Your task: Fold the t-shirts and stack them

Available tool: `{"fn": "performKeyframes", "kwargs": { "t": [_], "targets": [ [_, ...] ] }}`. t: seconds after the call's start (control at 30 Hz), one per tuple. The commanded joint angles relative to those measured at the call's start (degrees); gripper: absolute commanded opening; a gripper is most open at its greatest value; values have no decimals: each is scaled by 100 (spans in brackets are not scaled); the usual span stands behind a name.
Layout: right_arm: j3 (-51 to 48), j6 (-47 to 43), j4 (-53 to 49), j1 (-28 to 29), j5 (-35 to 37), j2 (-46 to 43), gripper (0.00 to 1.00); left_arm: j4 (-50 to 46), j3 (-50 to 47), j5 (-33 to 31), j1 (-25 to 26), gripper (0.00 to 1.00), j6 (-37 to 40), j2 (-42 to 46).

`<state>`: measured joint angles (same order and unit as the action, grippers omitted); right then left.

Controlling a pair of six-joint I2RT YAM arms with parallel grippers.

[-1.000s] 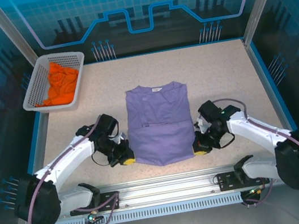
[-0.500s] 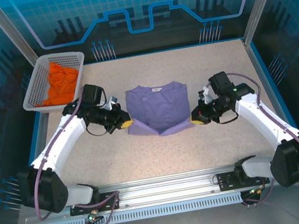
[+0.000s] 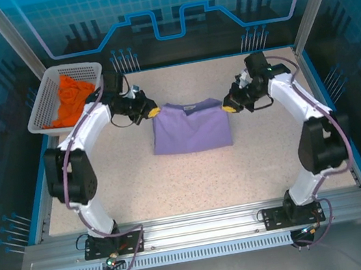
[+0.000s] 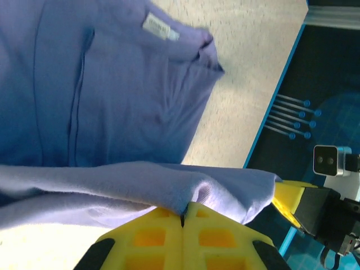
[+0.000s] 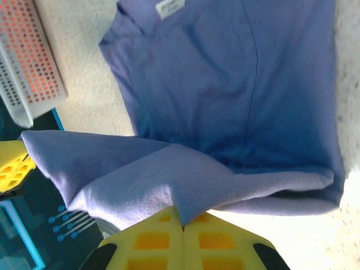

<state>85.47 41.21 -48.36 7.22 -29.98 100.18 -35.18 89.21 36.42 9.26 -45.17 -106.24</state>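
The fold is still raised, and the collar [image 3: 151, 91] [image 4: 241, 62] is outward and below my left gripper. I will move my left gripper outward and down and let go at the collar end of the shirt.
The lavender t-shirt [image 3: 190, 128] lies folded in half at the middle of the table, its lower hem brought up over the collar end. My left gripper [image 3: 154, 112] is shut on the hem's left corner, and my right gripper [image 3: 229, 107] is shut on the right corner. From the left wrist, yellow fingers [image 4: 157, 230] pinch a fold of lavender cloth [image 4: 129, 185] above the shirt's collar label [image 4: 159, 27]. From the right wrist, yellow fingers [image 5: 152, 239] pinch the cloth [image 5: 169, 180] too. The orange t-shirt [image 3: 72, 102] is bunched in the basket.
The white mesh basket [image 3: 45, 106] stands at the table's far left corner; its wall [image 5: 25, 62] also appears from the right wrist. Bare speckled tabletop [image 3: 195, 181] stretches in front of the shirt. Blue frame walls close the far side.
Both grippers carried the shirt's lower hem from the near edge up and over to the collar end, folding the shirt in half. Both arms now reach far back.
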Motion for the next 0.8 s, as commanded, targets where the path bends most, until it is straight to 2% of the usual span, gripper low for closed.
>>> {"fn": "performKeyframes", "kwargs": {
  "t": [0.0, 0.17, 0.33, 0.5, 0.53, 0.6, 0.63, 0.7, 0.77],
  "targets": [
    [645, 215, -122, -129, 95, 722, 0, 89, 770, 14, -123, 0, -115, -621],
    [1568, 396, -81, -321, 46, 1759, 0, 231, 1405, -440, -255, 0, -208, -1268],
    [2695, 512, -354, -496, -72, 2936, 0, 137, 2365, -381, -302, 0, -318, -2291],
    [3749, 995, -208, -689, -490, 3990, 1, 61, 3127, -819, -478, 0, -458, -3005],
    [4089, 1136, -187, -715, -550, 4225, 7, 136, 3138, -890, -555, 0, -594, -3083],
    [4764, 1434, -247, -752, -632, 4682, 26, 300, 3138, -1025, -688, 1, -780, -3185],
    [5134, 1612, -245, -772, -753, 4931, 32, 339, 3139, -1127, -750, 4, -878, -3214],
    [5757, 1846, -363, -822, -823, 5304, 43, 525, 3079, -1197, -851, 0, -1034, -3205],
    [6014, 1970, -317, -837, -874, 5440, 57, 827, 2934, -1193, -925, 0, -1225, -3133]
  ]
}}
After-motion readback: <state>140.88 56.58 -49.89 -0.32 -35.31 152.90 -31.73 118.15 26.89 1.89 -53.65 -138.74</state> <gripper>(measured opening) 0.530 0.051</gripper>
